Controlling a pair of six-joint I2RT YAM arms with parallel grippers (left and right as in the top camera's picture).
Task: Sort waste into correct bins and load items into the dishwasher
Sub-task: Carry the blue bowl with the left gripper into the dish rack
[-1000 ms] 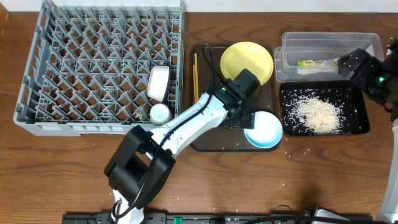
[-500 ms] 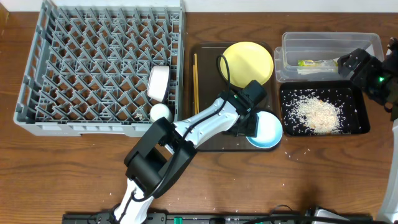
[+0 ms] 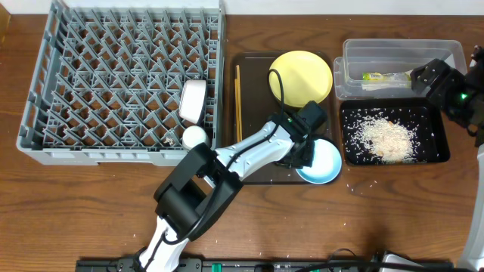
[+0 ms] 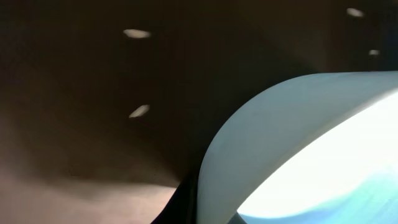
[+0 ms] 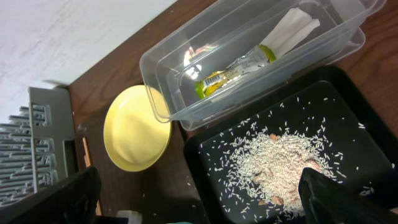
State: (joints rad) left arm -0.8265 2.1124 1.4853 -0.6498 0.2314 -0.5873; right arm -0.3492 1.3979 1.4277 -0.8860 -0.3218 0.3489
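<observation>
The dish rack's wires beyond the white bowl are empty, so my left gripper should next lift, swing outward over them, tilt the pale blue bowl and lower to release it.
The pale blue bowl (image 3: 325, 162) sits at the right front corner of the brown tray (image 3: 249, 170). My left gripper (image 3: 305, 151) is shut on the bowl's left rim. In the left wrist view the bowl's rim (image 4: 261, 143) fills the frame, and one dark finger (image 4: 181, 208) shows beside it. The yellow plate (image 3: 300, 75) and the chopsticks (image 3: 237, 92) lie on the same tray. A white bowl (image 3: 193, 100) and a white cup (image 3: 195, 137) stand in the grey dish rack (image 3: 113, 75). My right gripper (image 5: 199, 208) hangs open above the black tray (image 5: 348, 124).
The clear tub (image 3: 355, 57) holds the yellow-green wrapper (image 3: 382, 75). Rice scraps (image 3: 386, 136) are piled in the black tray (image 3: 439, 155). A few grains lie on the table in front of the trays. My left arm stretches diagonally across the brown tray.
My left gripper went down to the blue bowl and shut on its rim. The right arm stayed still.
</observation>
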